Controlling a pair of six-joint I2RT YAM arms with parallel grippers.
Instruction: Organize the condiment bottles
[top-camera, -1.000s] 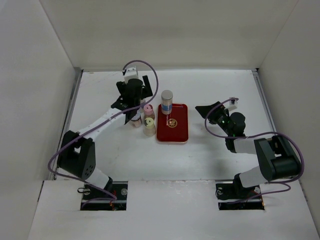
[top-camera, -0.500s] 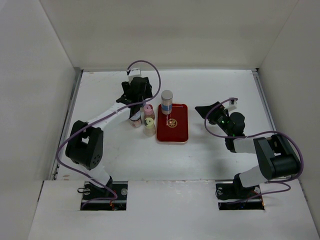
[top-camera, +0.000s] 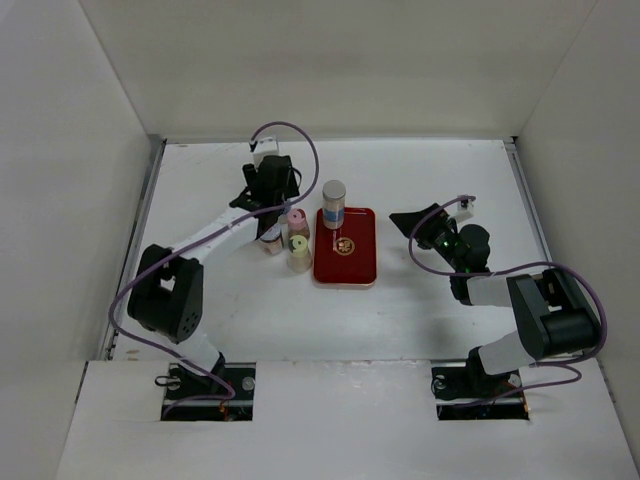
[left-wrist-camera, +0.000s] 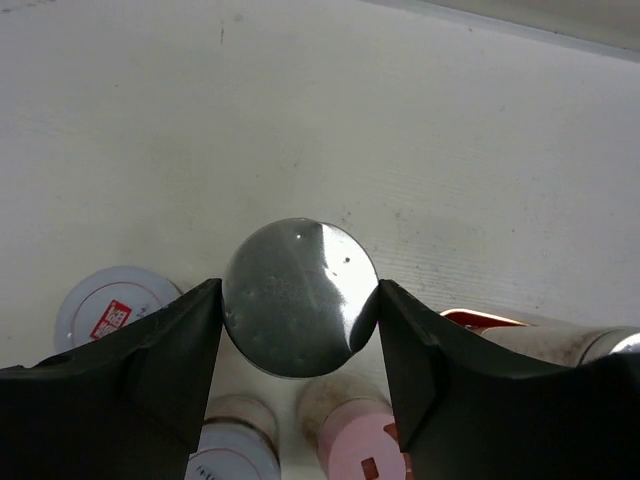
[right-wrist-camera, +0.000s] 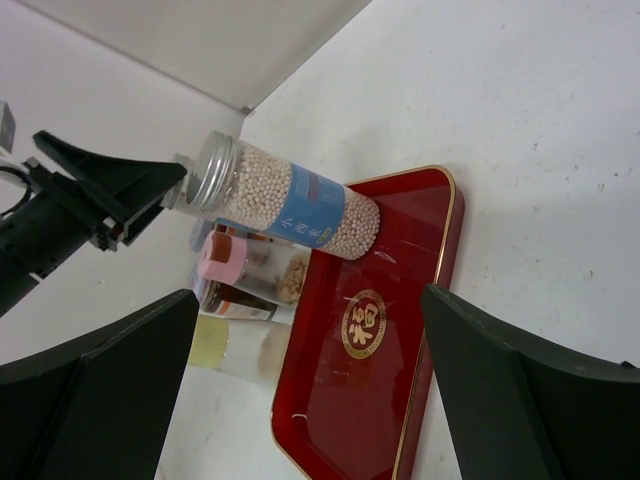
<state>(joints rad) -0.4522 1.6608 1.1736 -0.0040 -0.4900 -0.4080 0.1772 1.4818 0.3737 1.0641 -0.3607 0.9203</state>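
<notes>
My left gripper will carry the silver-capped bottle past the blue-labelled one and let go of it in the tray's empty far corner (top-camera: 361, 219), which is to the gripper's right in the top view.
In the left wrist view my left gripper (left-wrist-camera: 299, 300) is shut on the silver cap of a condiment bottle (left-wrist-camera: 290, 310), with both black fingers touching its sides. A whitish-lidded jar (left-wrist-camera: 110, 305), a pink-lidded jar (left-wrist-camera: 360, 445) and another jar (left-wrist-camera: 230, 450) stand close around it. From above, the left gripper (top-camera: 271, 195) hides that bottle. A tall silver-capped bottle with a blue label (top-camera: 334, 203) stands on the far end of the red tray (top-camera: 350, 262). The pink-lidded jar (top-camera: 297, 218) and a yellow-lidded jar (top-camera: 299, 250) stand left of the tray. My right gripper (top-camera: 410, 228) is open, right of the tray.
The right wrist view shows the blue-labelled bottle (right-wrist-camera: 290, 205) at the tray (right-wrist-camera: 400, 400) end, with the pink-lidded jar (right-wrist-camera: 250, 265), a dark-filled jar (right-wrist-camera: 235, 300) and the yellow lid (right-wrist-camera: 215, 345) beside it. White walls enclose the table on three sides.
My left gripper has come down a little among the jars and its fingers have closed onto the silver-capped bottle. The right arm has not moved.
</notes>
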